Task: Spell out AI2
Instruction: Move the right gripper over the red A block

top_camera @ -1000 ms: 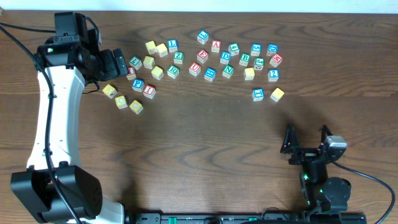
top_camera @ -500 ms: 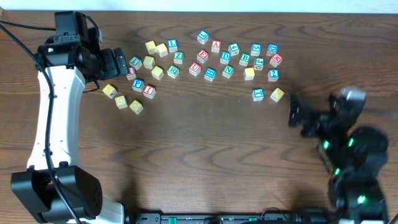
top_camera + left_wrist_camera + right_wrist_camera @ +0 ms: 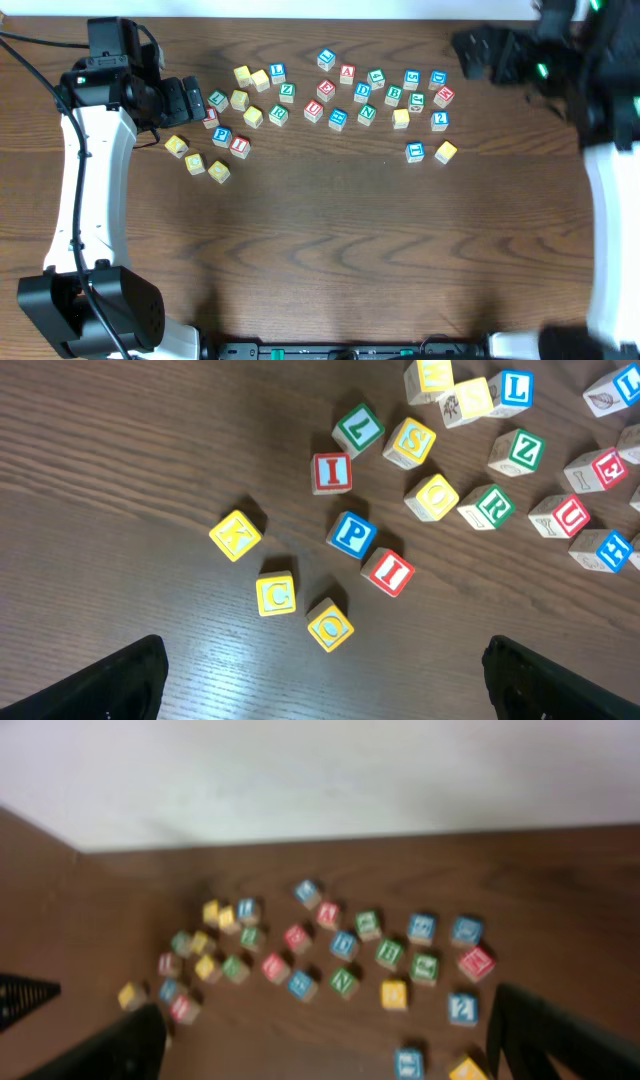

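Observation:
I need to move my right gripper's open fingers to the left in the overhead view next, and down around the red "A" cube [image 3: 347, 74] [image 3: 328, 914].
The red "A" cube [image 3: 347, 73] lies in the back row of the scattered cubes. Two red "I" cubes show: one [image 3: 240, 145] beside a blue "P" cube, one [image 3: 211, 118] by my left gripper; both appear in the left wrist view [image 3: 388, 571] [image 3: 331, 472]. The blue "2" cube [image 3: 439, 120] lies at the right of the group and also shows, blurred, in the right wrist view [image 3: 462, 1008]. My left gripper [image 3: 190, 100] is open and empty above the left cubes. My right gripper [image 3: 490, 55] is open, empty and high at the back right.
Many other letter cubes lie across the back half of the table, among them yellow "K" [image 3: 235, 535], "C" [image 3: 276, 594] and "O" [image 3: 330, 625]. A blue cube [image 3: 415, 152] and a yellow cube [image 3: 446, 152] sit in front of the "2". A white wall borders the table's back edge.
My right arm has swung from the table's front right up to the back right, above the cubes. The left arm and all cubes have not moved.

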Controlling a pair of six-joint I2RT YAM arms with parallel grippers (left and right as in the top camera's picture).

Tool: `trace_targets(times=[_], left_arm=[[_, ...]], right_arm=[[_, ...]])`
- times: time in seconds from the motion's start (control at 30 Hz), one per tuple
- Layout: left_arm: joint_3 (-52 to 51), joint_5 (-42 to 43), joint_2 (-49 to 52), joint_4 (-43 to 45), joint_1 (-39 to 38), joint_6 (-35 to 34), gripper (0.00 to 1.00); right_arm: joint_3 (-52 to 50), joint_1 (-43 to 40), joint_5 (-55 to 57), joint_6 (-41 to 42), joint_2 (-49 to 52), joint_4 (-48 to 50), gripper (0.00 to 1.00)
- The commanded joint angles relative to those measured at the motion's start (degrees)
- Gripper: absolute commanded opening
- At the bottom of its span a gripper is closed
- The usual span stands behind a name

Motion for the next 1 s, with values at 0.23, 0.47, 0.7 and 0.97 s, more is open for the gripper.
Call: trace_targets(times=[0.23, 0.47, 0.7, 0.97], left_arm=[[1.36, -0.57, -0.13, 0.35, 0.13, 0.94, 0.99], [1.36, -0.52, -0.13, 0.42, 0.13, 0.92, 0.99], [1.36, -0.55, -0.13, 0.22, 0.07, 0.92, 0.99], [1.36, -0.55, -0.11, -0.02, 0.07, 0.92, 0.99]], right_arm=[[24.96, 10.27, 0.04, -1.14, 30.14, -0.52, 0.99], [29.14, 15.89, 8.33, -4.94, 41.68, 3.50, 0.99], [29.07, 19.19, 19.78, -9.25, 45.53, 6.75, 0.99], [29.07, 20.61, 21.81, -9.31, 45.86, 6.16, 0.99]])
